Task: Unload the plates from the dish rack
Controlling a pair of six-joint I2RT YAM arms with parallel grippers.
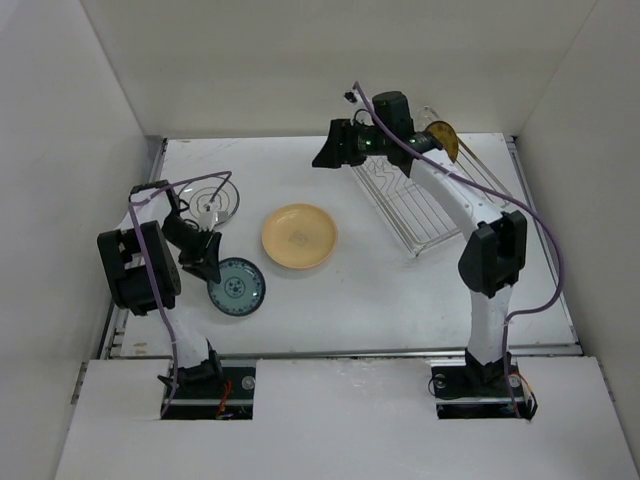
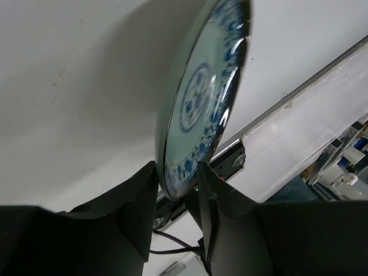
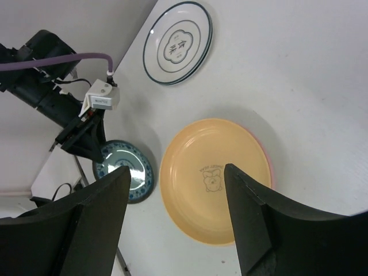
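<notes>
One plate still stands in the rack (image 1: 400, 205), so my right gripper moves to the right in the top view and down onto the brownish-yellow plate's rim (image 1: 451, 132) next.
My left gripper (image 1: 207, 265) is shut on the rim of a teal plate with a blue pattern and dark rim (image 1: 238, 287), low over the table's near left; the wrist view shows that rim (image 2: 201, 98) pinched between my fingers (image 2: 138, 201). My right gripper (image 1: 328, 152) is open and empty, held high to the left of the silver wire dish rack (image 1: 400, 205). A brownish-yellow plate (image 1: 447, 140) stands at the rack's far end. A yellow-tan plate (image 1: 299, 236) lies on a pink one (image 3: 268, 167) at the table's middle. A white plate with a dark rim (image 1: 205, 200) lies at the left.
White walls close in the table on the left, back and right. A metal rail (image 1: 350, 352) runs along the near edge. The left arm's body (image 1: 140, 265) and its purple cable (image 1: 190, 180) hang over the white plate's side.
</notes>
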